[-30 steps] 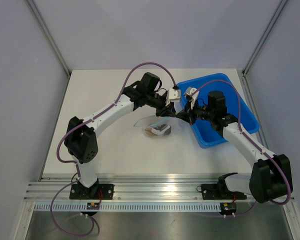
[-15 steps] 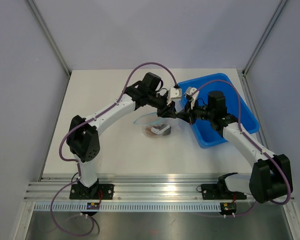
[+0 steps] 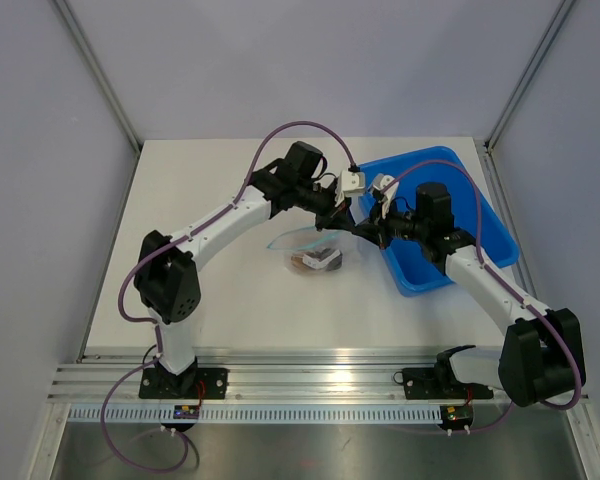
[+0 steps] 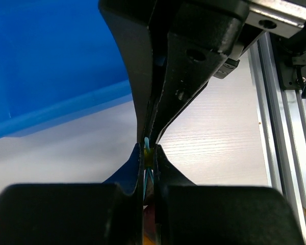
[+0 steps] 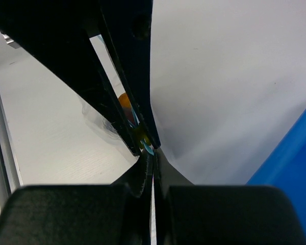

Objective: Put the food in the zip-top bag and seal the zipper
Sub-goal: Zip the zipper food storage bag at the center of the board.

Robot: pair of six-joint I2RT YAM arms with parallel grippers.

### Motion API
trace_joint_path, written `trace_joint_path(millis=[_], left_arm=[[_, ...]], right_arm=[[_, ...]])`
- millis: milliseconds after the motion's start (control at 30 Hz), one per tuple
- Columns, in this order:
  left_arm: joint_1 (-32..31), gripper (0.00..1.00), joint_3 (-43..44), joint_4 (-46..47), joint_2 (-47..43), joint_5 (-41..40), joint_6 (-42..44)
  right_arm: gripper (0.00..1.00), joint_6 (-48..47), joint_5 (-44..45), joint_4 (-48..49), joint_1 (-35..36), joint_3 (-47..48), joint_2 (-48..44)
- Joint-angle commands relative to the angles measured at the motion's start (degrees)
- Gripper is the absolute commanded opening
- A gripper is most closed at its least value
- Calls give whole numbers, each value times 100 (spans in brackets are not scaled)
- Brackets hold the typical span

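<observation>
I should next slide my left gripper along the teal zipper to the left in the top view and let go at the zipper's loose end [image 3: 271, 245], because the bag's opening is gaping there.
The clear zip-top bag [image 3: 315, 252] lies mid-table with the food [image 3: 320, 259] inside: dark pieces and an orange-brown one. Its right end is lifted where both grippers meet. In the left wrist view my left gripper [image 4: 149, 150] is shut on the teal zipper [image 4: 146, 143], with orange food [image 4: 149, 236] showing below between the fingers. My right gripper [image 5: 154, 156] is shut on the bag's edge, tip to tip with the left gripper's fingers [image 5: 137, 76]; the teal zipper [image 5: 149, 149] ends at its tips. Orange food [image 5: 123, 100] shows through the bag [image 5: 98, 118].
A large blue tray [image 3: 480, 228] stands at the right, just behind the right gripper; it also fills the upper left of the left wrist view as the tray [image 4: 46, 71]. An aluminium rail [image 3: 310, 380] runs along the table's near edge.
My left gripper has closed on the zipper and shifted slightly right toward the right gripper. The right gripper has stayed shut in place.
</observation>
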Motion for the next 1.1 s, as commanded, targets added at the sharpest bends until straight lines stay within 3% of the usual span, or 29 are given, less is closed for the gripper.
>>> trace_joint_path(millis=[0,300,500,700,1067], left_arm=[[-7,0,268,-94,71,51,49],[169,0,171,-393,18,-81,50],[362,0,-145,-481,-236,-301,58],[757,0,-768,-324,-614,-731,-458],[1496,0,-2077,98,-1545,-1355,-1382]], right_arm=[[0,149,328,582,-1,-81,-213],[0,800,1812,1584,-1,-608,-538],[0,1081,2358,1909,-1,-775,-556],[0,1406,2798,2023,-1,-810,-486],[0,1723,2834,2358,-28,-898,-424]])
